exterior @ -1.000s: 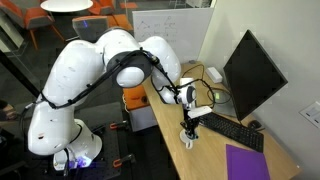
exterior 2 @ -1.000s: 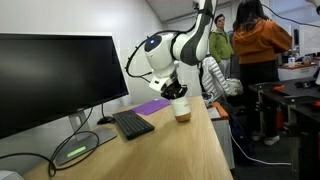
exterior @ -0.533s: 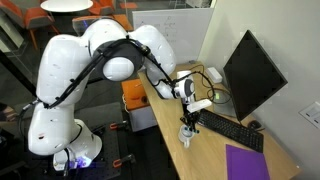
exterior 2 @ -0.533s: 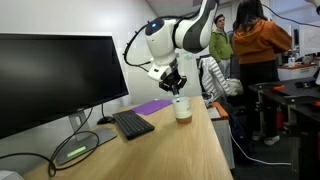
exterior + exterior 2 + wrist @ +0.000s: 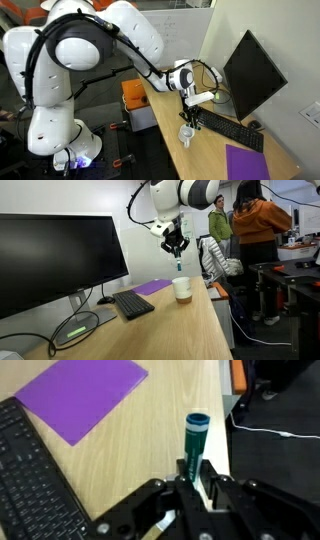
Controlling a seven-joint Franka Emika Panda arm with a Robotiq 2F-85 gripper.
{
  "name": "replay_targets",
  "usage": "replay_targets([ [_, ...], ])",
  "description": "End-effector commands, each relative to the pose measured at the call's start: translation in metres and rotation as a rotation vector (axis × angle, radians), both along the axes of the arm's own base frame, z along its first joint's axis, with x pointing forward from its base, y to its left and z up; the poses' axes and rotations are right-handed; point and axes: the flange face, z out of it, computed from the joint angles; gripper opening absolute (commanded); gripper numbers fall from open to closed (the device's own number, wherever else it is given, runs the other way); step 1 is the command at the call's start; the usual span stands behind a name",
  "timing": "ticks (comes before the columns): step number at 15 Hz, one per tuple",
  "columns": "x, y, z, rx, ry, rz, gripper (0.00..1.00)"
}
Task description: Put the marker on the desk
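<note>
The green marker needs to go down toward empty desk point(image 5: 190, 330) next, after my gripper moves away from the purple sheet and the white mug point(image 5: 181, 288).
My gripper point(image 5: 176, 242) is shut on a green marker point(image 5: 178, 260) and holds it upright in the air, well above a white mug point(image 5: 181, 288) standing on the pale tan desk point(image 5: 190, 330). In the wrist view the marker point(image 5: 196, 434) sticks out from between the jaws point(image 5: 197, 470) over the desk top point(image 5: 150, 435). In an exterior view the gripper point(image 5: 189, 112) hangs just above the mug point(image 5: 187, 134), near the desk's point(image 5: 205, 155) front edge.
A black keyboard point(image 5: 232, 130) and a monitor point(image 5: 250, 72) stand behind the mug. A purple sheet point(image 5: 85, 395) lies beside the keyboard point(image 5: 35, 480). An orange-topped cabinet point(image 5: 137, 96) stands off the desk's end. People point(image 5: 255, 225) stand beyond the desk.
The gripper has risen straight up from the mug with the marker in it. The arm's elbow has swung higher. The mug has not moved.
</note>
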Motion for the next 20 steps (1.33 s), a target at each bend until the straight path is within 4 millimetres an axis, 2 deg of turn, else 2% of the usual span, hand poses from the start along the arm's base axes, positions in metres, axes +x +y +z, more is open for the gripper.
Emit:
replay_targets([
  [1, -0.019, 0.006, 0.012, 0.072, -0.003, -0.031, 0.05],
  [4, -0.024, 0.03, 0.011, 0.217, 0.003, -0.02, 0.05],
  [6, -0.021, 0.055, 0.0, 0.327, 0.031, 0.016, 0.05],
  [9, -0.018, 0.093, -0.026, 0.445, 0.088, 0.024, 0.05],
  [12, -0.02, 0.121, -0.056, 0.518, 0.109, 0.004, 0.05],
  [15, -0.014, 0.143, -0.083, 0.554, 0.089, 0.002, 0.05],
  [20, 0.002, 0.163, -0.123, 0.595, 0.168, -0.002, 0.05],
])
